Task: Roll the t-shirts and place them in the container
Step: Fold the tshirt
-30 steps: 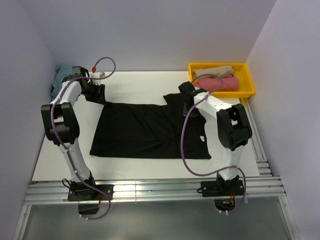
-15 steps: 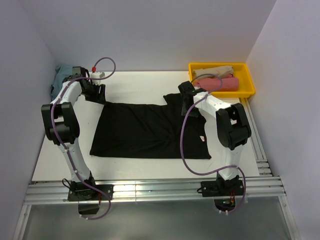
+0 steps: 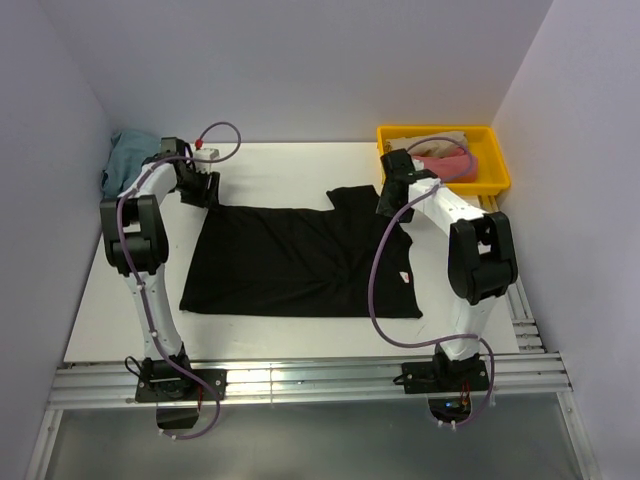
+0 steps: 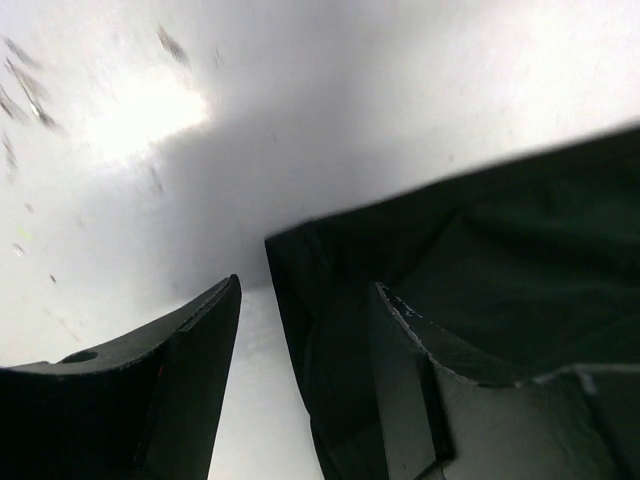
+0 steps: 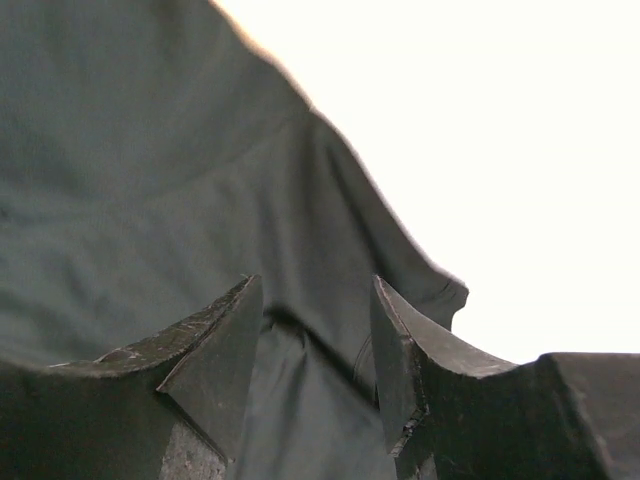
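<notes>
The black shirt's far corner [image 3: 216, 209] [image 4: 292, 250] by the teal shirt is just beyond the robot's open fingers, so the left gripper will move slightly outward and close on it.
A large black t-shirt [image 3: 290, 262] lies spread flat on the white table, its small white label [image 3: 405, 277] near the right side. My left gripper [image 3: 205, 190] hovers over the shirt's far left corner; in the left wrist view it [image 4: 306, 285] is open, with the black cloth corner [image 4: 330, 300] lying just beyond the fingers. My right gripper [image 3: 390, 197] is over the far right part of the shirt. In the right wrist view it [image 5: 316, 282] is open above a fold of black cloth [image 5: 150, 180], touching nothing.
A yellow bin [image 3: 500, 175] stands at the back right, holding a pink shirt [image 3: 455, 160] and a beige one [image 3: 440, 143]. A teal shirt [image 3: 125, 160] is bunched at the back left corner. An aluminium rail [image 3: 300, 380] runs along the near edge.
My right gripper, already open and holding no cloth, has drawn back toward the yellow bin. My left arm has shifted a little to the right, its gripper still open.
</notes>
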Robot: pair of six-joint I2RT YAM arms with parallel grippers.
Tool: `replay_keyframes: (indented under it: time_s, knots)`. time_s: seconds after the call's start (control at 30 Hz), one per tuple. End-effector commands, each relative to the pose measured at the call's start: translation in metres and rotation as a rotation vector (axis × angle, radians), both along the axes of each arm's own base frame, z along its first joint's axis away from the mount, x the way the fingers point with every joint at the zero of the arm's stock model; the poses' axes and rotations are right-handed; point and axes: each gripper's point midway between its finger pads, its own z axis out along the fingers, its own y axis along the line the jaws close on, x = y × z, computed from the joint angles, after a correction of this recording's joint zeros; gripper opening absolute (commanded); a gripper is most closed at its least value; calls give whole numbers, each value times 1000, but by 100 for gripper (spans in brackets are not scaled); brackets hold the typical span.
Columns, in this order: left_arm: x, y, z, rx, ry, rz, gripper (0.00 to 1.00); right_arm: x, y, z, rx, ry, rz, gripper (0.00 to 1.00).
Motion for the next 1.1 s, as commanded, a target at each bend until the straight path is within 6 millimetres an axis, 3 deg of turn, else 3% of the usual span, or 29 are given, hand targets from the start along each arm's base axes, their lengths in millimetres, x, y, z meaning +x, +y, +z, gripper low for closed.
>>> replay_keyframes:
  time_s: [0.0,0.3,0.53,0.77,1.07]
  knots:
    - [23,-5,8,-8,-58,21,59,32,-6,19,56,-100,-15,54]
    - [28,-7,-2,-3,-49,36,56,71,-16,-6,139,-141,9,59]
    - [28,-7,-3,-2,-44,33,52,101,-9,-17,150,-143,34,62]
    - [30,-8,1,-11,-44,34,41,100,-16,-30,107,-68,7,53]
    - [33,-11,6,-20,-48,34,29,102,-11,-31,123,-57,41,43]
